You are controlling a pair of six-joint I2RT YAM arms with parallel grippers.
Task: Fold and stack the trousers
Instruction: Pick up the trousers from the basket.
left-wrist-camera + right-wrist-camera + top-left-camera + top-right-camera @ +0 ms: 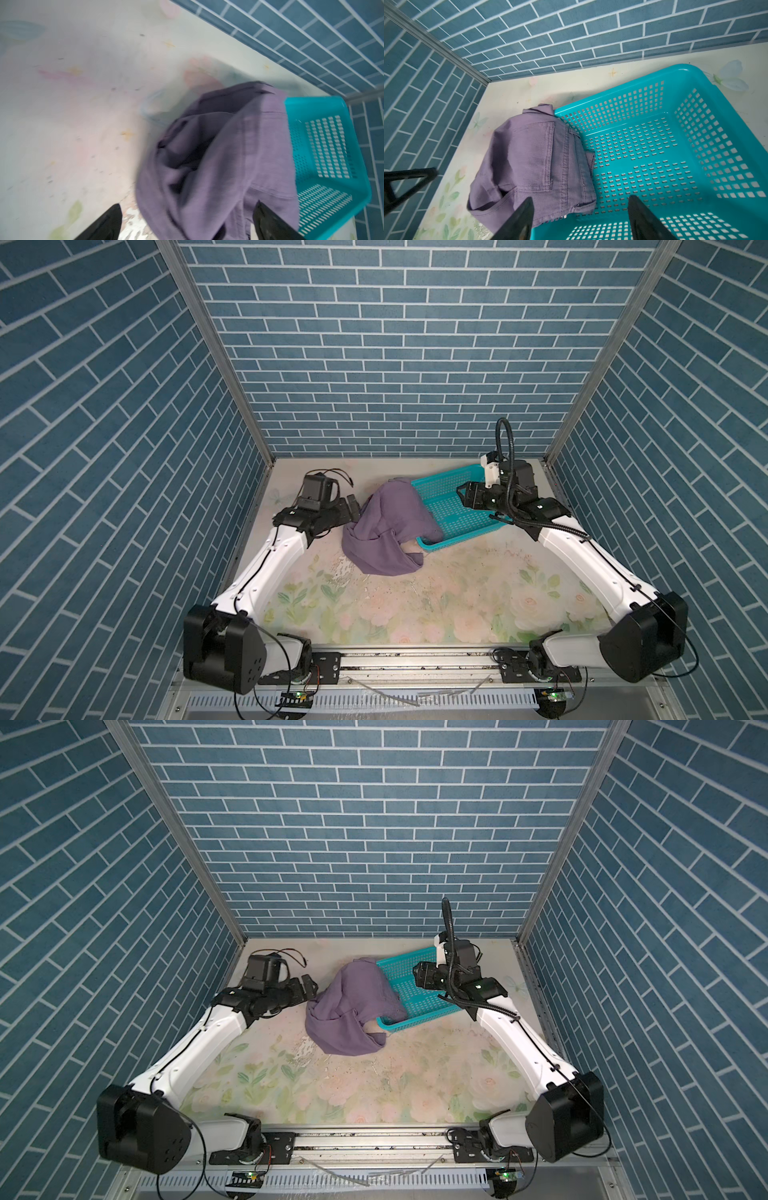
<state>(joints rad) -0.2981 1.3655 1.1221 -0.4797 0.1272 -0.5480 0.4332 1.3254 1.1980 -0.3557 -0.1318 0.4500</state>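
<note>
My open left gripper moves down and toward the basket next, onto the raised fold at the heap's middle, since that fold gives its fingers cloth to pinch.
The mauve trousers lie in a crumpled heap on the table, their upper part draped over the left rim of the teal basket. In the right wrist view the trousers show a back pocket and seams. My right gripper hangs open over the basket floor, holding nothing, beside the cloth's edge. My left gripper stands wide open at the heap's left side. In the blurred left wrist view the trousers lie just beyond its fingers.
The basket sits at the back right, close to the blue brick rear wall. The flowered tabletop stretches in front of the heap to the front rail. Both arms reach in from the front corners.
</note>
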